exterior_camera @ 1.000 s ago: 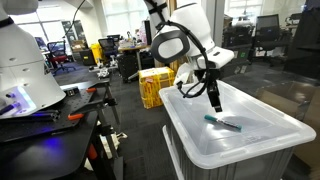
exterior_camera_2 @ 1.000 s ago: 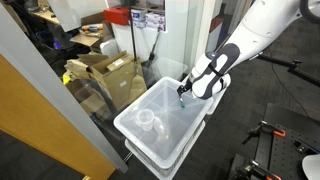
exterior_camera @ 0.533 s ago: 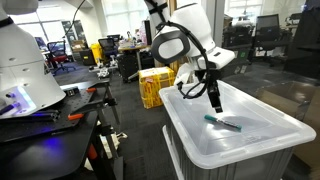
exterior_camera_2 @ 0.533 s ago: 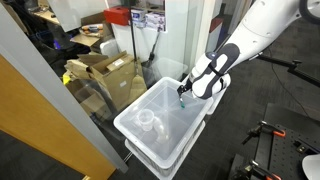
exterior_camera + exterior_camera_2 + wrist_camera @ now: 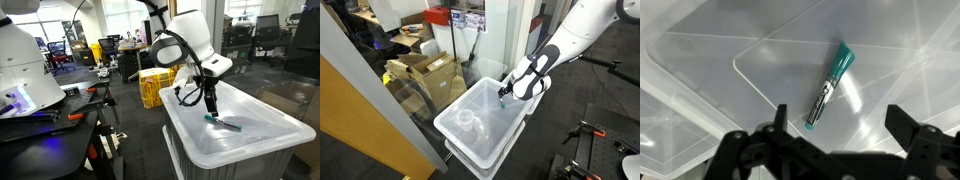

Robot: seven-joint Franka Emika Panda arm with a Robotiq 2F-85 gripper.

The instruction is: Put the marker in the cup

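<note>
My gripper will next move down and a little away from my base, so its open fingers go around the darker end of the teal-green marker (image 5: 828, 86).
The teal-green marker (image 5: 828, 86) lies flat on the big white bin lid (image 5: 700, 60), in the middle of the wrist view; it also shows in an exterior view (image 5: 224, 123). My gripper (image 5: 836, 128) is open and empty, its two dark fingers hanging just above the lid with the marker's darker end between them. In an exterior view the gripper (image 5: 210, 108) hovers over the marker's near end. The small translucent cup (image 5: 466, 120) stands upright on the lid's far side from my gripper (image 5: 503, 95).
The lid (image 5: 250, 135) caps a tall white bin. Yellow crates (image 5: 155, 85) stand behind it, a dark workbench (image 5: 50, 120) with tools to one side, cardboard boxes (image 5: 420, 70) and a glass partition on the floor nearby.
My gripper has dropped lower and shifted slightly toward the marker's end. Marker and cup have not moved.
</note>
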